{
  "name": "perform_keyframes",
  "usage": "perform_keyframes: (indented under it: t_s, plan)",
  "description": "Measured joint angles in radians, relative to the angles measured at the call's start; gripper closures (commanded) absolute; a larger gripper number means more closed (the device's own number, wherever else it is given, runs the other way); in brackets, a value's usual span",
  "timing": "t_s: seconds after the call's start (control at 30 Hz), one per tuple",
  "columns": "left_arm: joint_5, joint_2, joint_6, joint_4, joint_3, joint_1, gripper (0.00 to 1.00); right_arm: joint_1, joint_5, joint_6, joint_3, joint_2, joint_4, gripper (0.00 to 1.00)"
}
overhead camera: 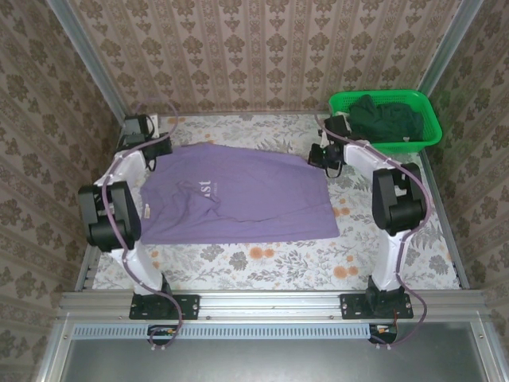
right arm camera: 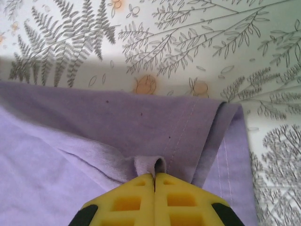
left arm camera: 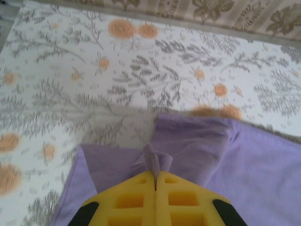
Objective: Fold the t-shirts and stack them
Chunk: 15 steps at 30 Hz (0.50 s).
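My right gripper draws back toward the base next and releases the loop of cloth onto the purple cloth nearer me. The folded hem still slants across the shirt.
A lavender-purple t-shirt with white chest lettering lies spread across the middle of the floral table. My left gripper is at the shirt's far left corner. In the left wrist view its yellow fingers are pressed together with a pinch of purple cloth sticking out between them. My right gripper is at the far right corner, and its yellow fingers are shut on a small loop of the purple hem. Dark green t-shirts lie heaped in the basket.
A bright green plastic basket stands at the back right corner of the table. Patterned walls and metal rails close in the table on three sides. Bare floral tablecloth lies in front of the shirt.
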Motion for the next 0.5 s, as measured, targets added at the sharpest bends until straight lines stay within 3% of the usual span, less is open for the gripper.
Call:
perform_keyframes:
  t_s: [0.23,0.5]
  plan:
    - [-0.053,-0.283,-0.020,0.049,-0.254,0.017,1.00,-0.041,-0.026,-0.025,-0.175,-0.143,0.098,1.00]
    - [-0.116,-0.459,-0.118,0.046,-0.454,0.078,1.00,-0.070,-0.039,-0.028,-0.284,-0.180,0.151,1.00]
